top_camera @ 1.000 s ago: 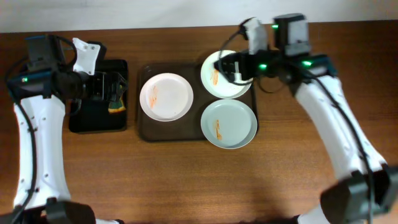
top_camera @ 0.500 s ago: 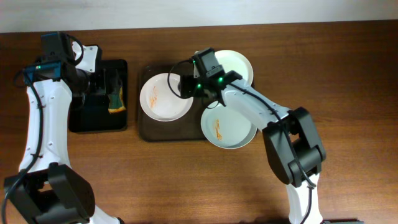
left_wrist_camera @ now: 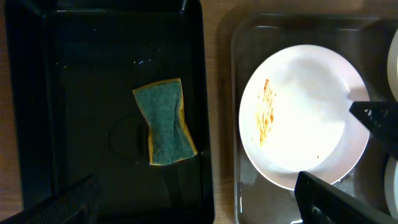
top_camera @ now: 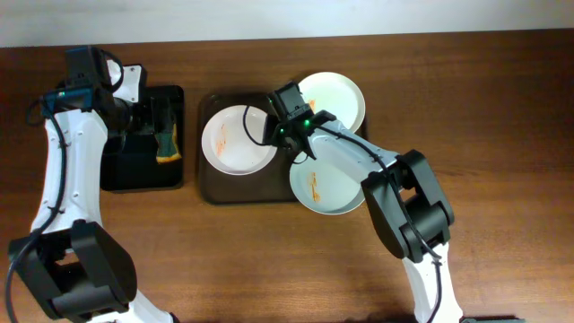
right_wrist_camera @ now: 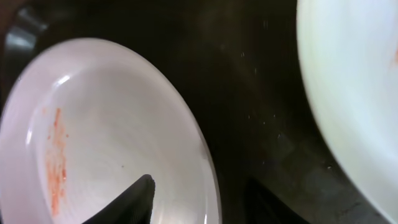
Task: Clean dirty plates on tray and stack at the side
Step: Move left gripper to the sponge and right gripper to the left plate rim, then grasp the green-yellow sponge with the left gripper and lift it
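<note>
The plate in my right gripper has an orange smear, so my left gripper will next lower onto the sponge in the black tray and close across its middle.
Three plates lie on the dark brown tray (top_camera: 209,184): a white plate (top_camera: 235,142) with an orange smear at the left, a white one (top_camera: 339,97) at the upper right, and a pale bluish one (top_camera: 330,181) at the lower right. My right gripper (top_camera: 274,135) is at the left plate's right rim. In the right wrist view its jaws (right_wrist_camera: 202,193) straddle that rim, one finger over the plate (right_wrist_camera: 93,124) and one outside, with gaps on both sides. My left gripper (left_wrist_camera: 199,211) is wide open and holds nothing, above the black tray's right edge.
A smaller black tray (top_camera: 139,170) stands left of the brown tray, and a green and yellow sponge (left_wrist_camera: 165,121) lies in it. Another plate (right_wrist_camera: 354,81) shows at the right of the right wrist view. Bare wooden table (top_camera: 224,260) surrounds both trays.
My right arm swung from the upper right plate leftward to the left plate's right rim, and its jaws narrowed. The left arm shifted only slightly.
</note>
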